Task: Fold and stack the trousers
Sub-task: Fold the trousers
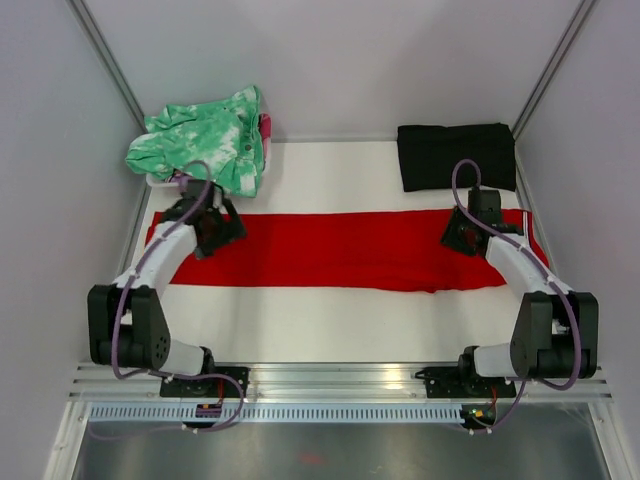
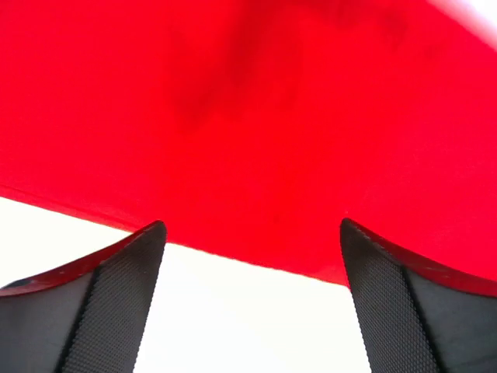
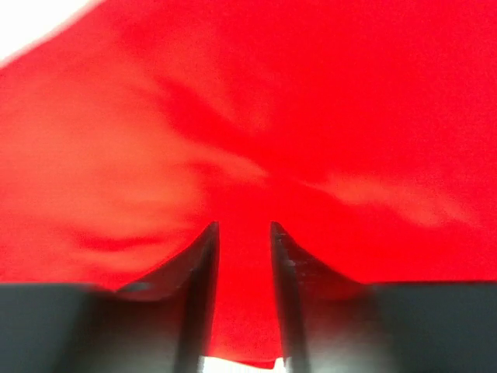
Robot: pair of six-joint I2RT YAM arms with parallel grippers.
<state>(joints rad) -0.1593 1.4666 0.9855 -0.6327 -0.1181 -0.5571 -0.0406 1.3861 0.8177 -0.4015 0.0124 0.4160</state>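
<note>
The trousers' narrow end edge (image 1: 152, 234) is still beyond the open fingers, so my left gripper should move to it next, toward the left in the top view, and close.
The bright red trousers (image 1: 340, 250) lie flat as one long band across the white table (image 1: 320, 325), left to right. My left gripper (image 1: 215, 235) is at their left end, low over the near edge of the cloth. In the left wrist view it (image 2: 252, 225) is wide open, fingertips at the edge of the red fabric (image 2: 248, 116), white table between the jaws. My right gripper (image 1: 462, 238) is at the right end. In the right wrist view it (image 3: 243, 227) is partly open, with a strip of red fabric (image 3: 311, 116) visible between the fingers and creases radiating from it.
A black folded cloth (image 1: 455, 155) lies at the back right, just behind the right gripper. A green-and-white mottled garment (image 1: 205, 140) is heaped at the back left, close behind the left gripper. Grey walls enclose the table on both sides and the back.
</note>
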